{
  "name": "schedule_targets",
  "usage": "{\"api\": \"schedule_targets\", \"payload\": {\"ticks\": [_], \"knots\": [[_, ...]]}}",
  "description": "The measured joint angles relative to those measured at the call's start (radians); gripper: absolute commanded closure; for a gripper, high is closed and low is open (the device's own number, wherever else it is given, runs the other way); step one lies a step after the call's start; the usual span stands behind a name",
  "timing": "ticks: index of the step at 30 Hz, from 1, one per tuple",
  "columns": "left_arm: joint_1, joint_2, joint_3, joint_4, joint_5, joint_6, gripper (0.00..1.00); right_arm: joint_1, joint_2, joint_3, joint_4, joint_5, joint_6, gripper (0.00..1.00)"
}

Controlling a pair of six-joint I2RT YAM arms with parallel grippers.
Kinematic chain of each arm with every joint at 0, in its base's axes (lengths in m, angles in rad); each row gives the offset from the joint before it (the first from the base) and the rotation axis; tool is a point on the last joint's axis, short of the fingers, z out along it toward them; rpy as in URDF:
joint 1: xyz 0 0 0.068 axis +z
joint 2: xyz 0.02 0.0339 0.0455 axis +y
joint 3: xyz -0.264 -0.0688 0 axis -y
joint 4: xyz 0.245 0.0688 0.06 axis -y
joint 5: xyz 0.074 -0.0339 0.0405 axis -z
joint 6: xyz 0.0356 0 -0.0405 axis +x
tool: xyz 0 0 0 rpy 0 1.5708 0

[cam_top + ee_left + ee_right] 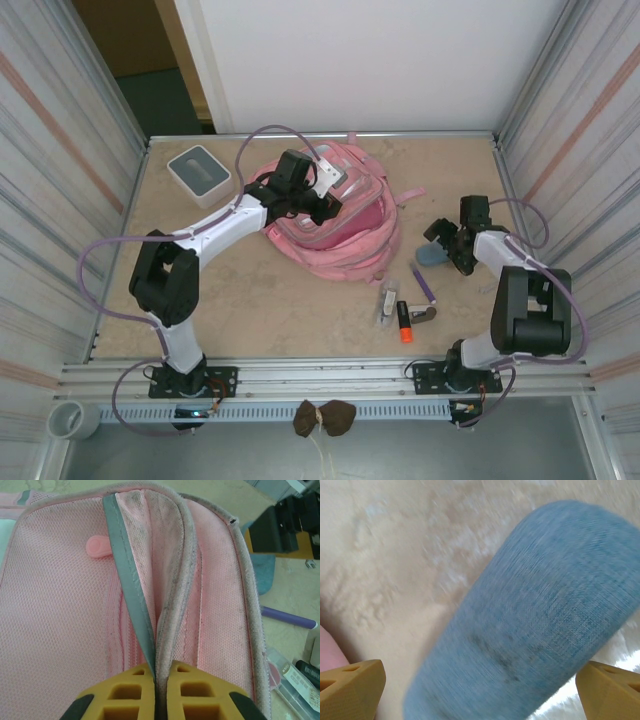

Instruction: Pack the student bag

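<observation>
The blue fabric item lies slanted between my fingertips. I will next turn my right gripper in line with it, lower the gripper around the item's long sides and close.
The student bag [335,225] is a large pink backpack lying in the middle of the table. My left gripper [318,197] rests on its upper part, shut on the bag's edge. In the left wrist view the yellow fingers [125,695] pinch the grey piping and teal trim of the bag [60,610], with the gripper [161,675] closed tight. To the right of the bag, my right gripper [447,243] hangs over a blue fabric item [432,256]. Up close, this blue item [535,615] lies between wide-apart fingertips [352,687], and the gripper [480,692] stands open.
A purple pen [424,285], a clear packet [387,303], an orange marker [404,323] and a small dark item [425,315] lie in front of the bag. A grey-and-white square box [200,170] sits at the back left. Metal walls enclose the table.
</observation>
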Motion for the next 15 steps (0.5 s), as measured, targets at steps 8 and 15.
{"api": "schedule_targets", "payload": {"ticks": [8,15], "knots": [[0.002,0.002,0.000,-0.005,0.000,0.001,1.00,0.014,0.150,0.110,0.013,0.035,-0.027,0.09],[0.008,0.003,0.000,-0.005,0.000,-0.006,1.00,0.091,0.160,0.089,-0.037,0.113,-0.068,0.25]]}}
